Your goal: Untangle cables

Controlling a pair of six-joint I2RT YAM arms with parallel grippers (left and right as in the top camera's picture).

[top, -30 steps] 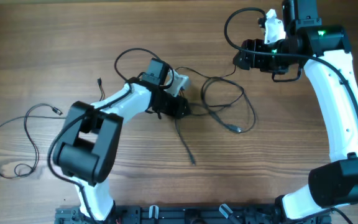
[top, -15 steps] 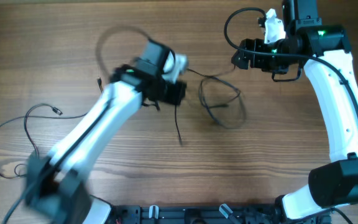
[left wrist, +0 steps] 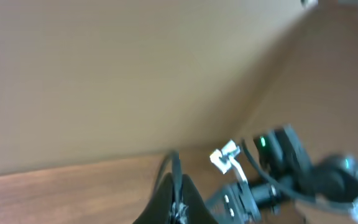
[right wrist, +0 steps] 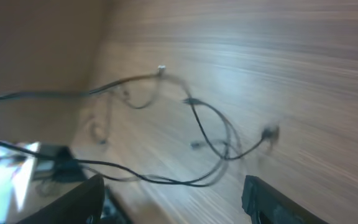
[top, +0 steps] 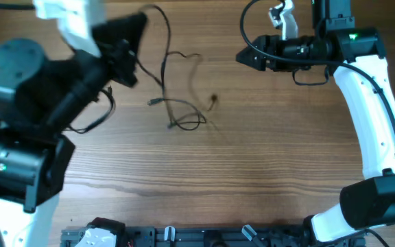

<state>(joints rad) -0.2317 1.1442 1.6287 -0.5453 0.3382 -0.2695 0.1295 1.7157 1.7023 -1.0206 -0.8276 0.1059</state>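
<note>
Next, my left gripper needs to rise, swing away to the left in the overhead view, then lower toward the table, because its piece of cable still runs down into the tangle.
The cables (top: 184,113) are thin black cords lying in a loose tangle on the wooden table left of centre, and they show in the right wrist view (right wrist: 216,140) too. My left gripper (top: 137,48) is raised high above the table's left side. In the left wrist view it (left wrist: 176,200) is shut on one thin cable strand (left wrist: 176,171). That strand runs from it down to the tangle. My right gripper (top: 243,58) is open at the upper right, to the right of the tangle. In the right wrist view its fingers (right wrist: 173,199) stand wide apart, with a strand passing in front of them.
The raised left arm (top: 40,103) covers much of the table's left side in the overhead view. The right arm (top: 362,96) runs down the right edge. A dark rail (top: 184,237) lies along the front edge. The right arm (left wrist: 278,168) shows in the left wrist view.
My left arm has swung up and to the left with a cable strand in its gripper, dragging the tangle leftward and stretching it out. My right gripper has shifted slightly left.
</note>
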